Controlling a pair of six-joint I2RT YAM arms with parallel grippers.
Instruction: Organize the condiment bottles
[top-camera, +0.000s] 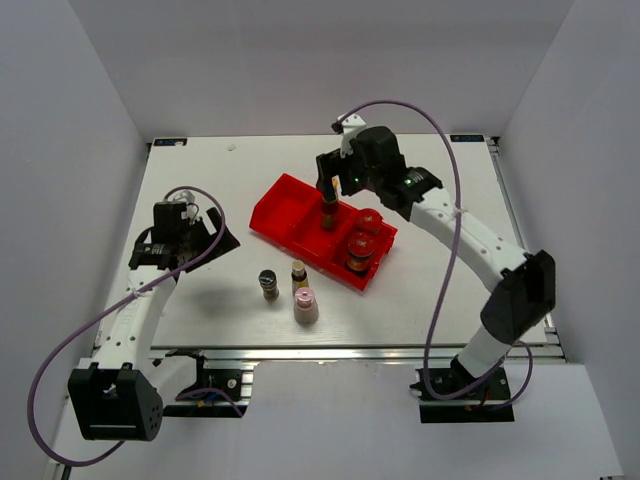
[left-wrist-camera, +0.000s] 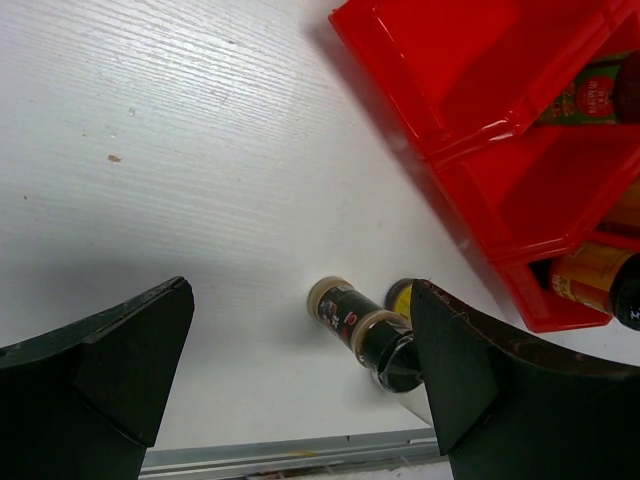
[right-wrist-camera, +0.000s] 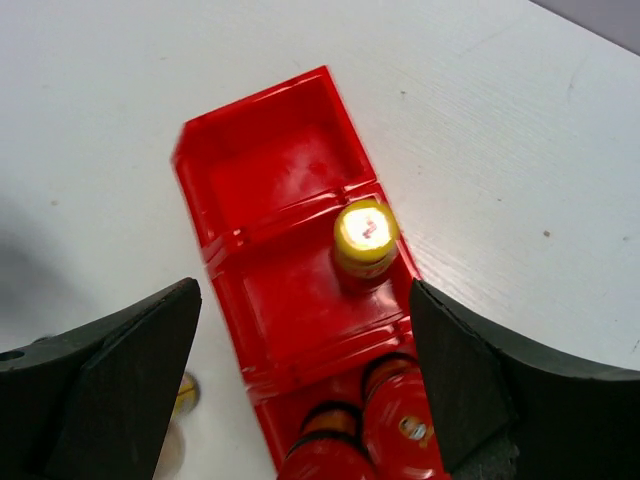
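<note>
My right gripper will move back and to the left in the top view, then down onto the loose bottle's yellow cap (top-camera: 298, 266). That bottle is standing outside the tray (top-camera: 290, 200).
The red tray (top-camera: 290, 200) holds one yellow-capped bottle (top-camera: 329, 216) upright in its middle compartment and two red-lidded jars (top-camera: 370, 222) (top-camera: 359, 247) in the near-right compartment. My right gripper (top-camera: 328, 188) hovers above that bottle, open and empty; in the right wrist view (right-wrist-camera: 305, 370) the bottle (right-wrist-camera: 365, 235) and jars (right-wrist-camera: 400, 425) lie below the jaws. On the table stand the black-capped shaker (top-camera: 268, 284), the second yellow-capped bottle (top-camera: 298, 274) and the pink-capped bottle (top-camera: 305, 306). My left gripper (top-camera: 207, 237) is open and empty, left of them. In the left wrist view (left-wrist-camera: 300, 370) the shaker (left-wrist-camera: 365, 330) shows.
The tray's far-left compartment (right-wrist-camera: 275, 150) is empty. The table's front rail (top-camera: 330, 352) runs just in front of the three loose bottles. White walls enclose the table on three sides. In the left wrist view the tray (left-wrist-camera: 450, 90) fills the upper right.
</note>
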